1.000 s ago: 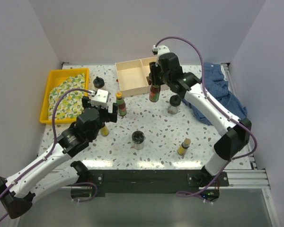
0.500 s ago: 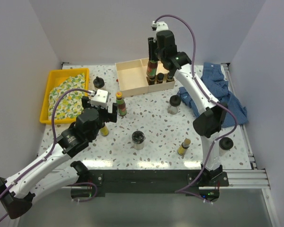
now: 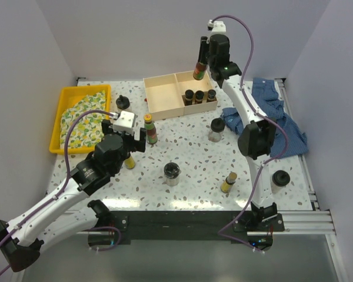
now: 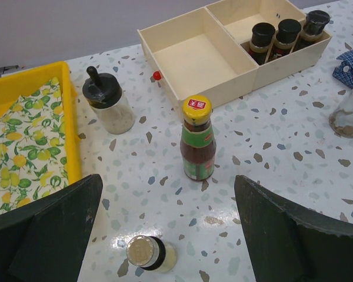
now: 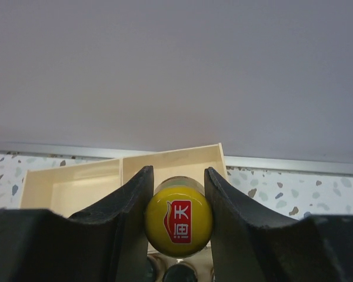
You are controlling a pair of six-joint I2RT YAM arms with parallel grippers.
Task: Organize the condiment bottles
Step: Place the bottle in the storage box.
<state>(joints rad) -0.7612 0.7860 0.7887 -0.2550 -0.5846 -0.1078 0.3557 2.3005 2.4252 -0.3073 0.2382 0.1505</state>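
Dark-capped bottles fill the section's near end, so my right gripper needs to lower the sauce bottle onto the box section's empty far end below and release it.
My right gripper is shut on a slim red-brown sauce bottle and holds it high over the back of the pale wooden box. Its yellow cap sits between my fingers. Three dark-capped bottles stand in the box's right compartment. My left gripper is open over the table, with a tiny yellow bottle below it. A second sauce bottle stands upright just ahead of it.
A black-lidded shaker stands beside the yellow tray, which holds a lemon-print cloth. Black-lidded jars and a small yellow bottle stand on the table. A blue cloth lies at the right.
My right arm has carried the sauce bottle back, over the box's right compartment. The left arm has not moved.
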